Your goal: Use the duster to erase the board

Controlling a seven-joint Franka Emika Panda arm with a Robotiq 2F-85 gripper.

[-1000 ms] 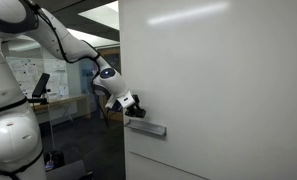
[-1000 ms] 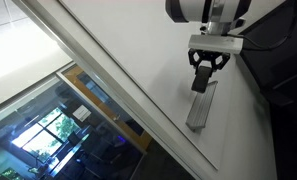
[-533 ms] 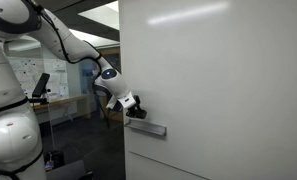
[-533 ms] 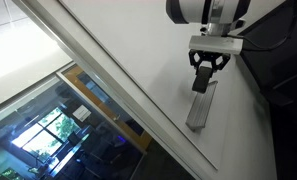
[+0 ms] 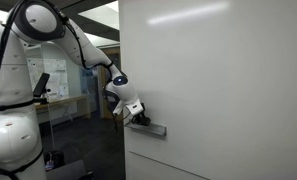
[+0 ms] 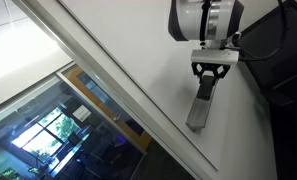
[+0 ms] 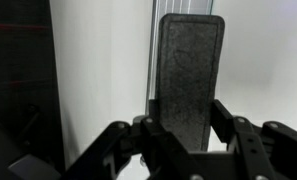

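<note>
Next, my gripper eases down a short way, brings the duster (image 7: 190, 65) onto the grey tray ledge (image 7: 186, 6) and releases it there, as that ledge lies just beneath.
In the wrist view the duster (image 7: 190, 65), a flat dark rectangular block, stands lengthwise between my fingers, and my gripper (image 7: 186, 110) is shut on its near end. The white board (image 7: 98, 70) lies right behind it. In both exterior views the gripper (image 5: 139, 116) (image 6: 210, 80) is at the grey tray ledge (image 5: 151, 129) (image 6: 200, 108) on the board (image 5: 218, 80) (image 6: 118, 60), close to the board's edge. The duster shows at the fingertips in those views.
The arm (image 5: 83, 45) reaches in from beside the board's edge. Behind it is an office with a small distant board covered in papers (image 5: 23, 75). A glass wall with reflections (image 6: 58, 135) runs along the board's other side.
The arm's elbow has swung forward and the gripper has shifted a little along the board toward the tray ledge. The grip on the duster is unchanged.
</note>
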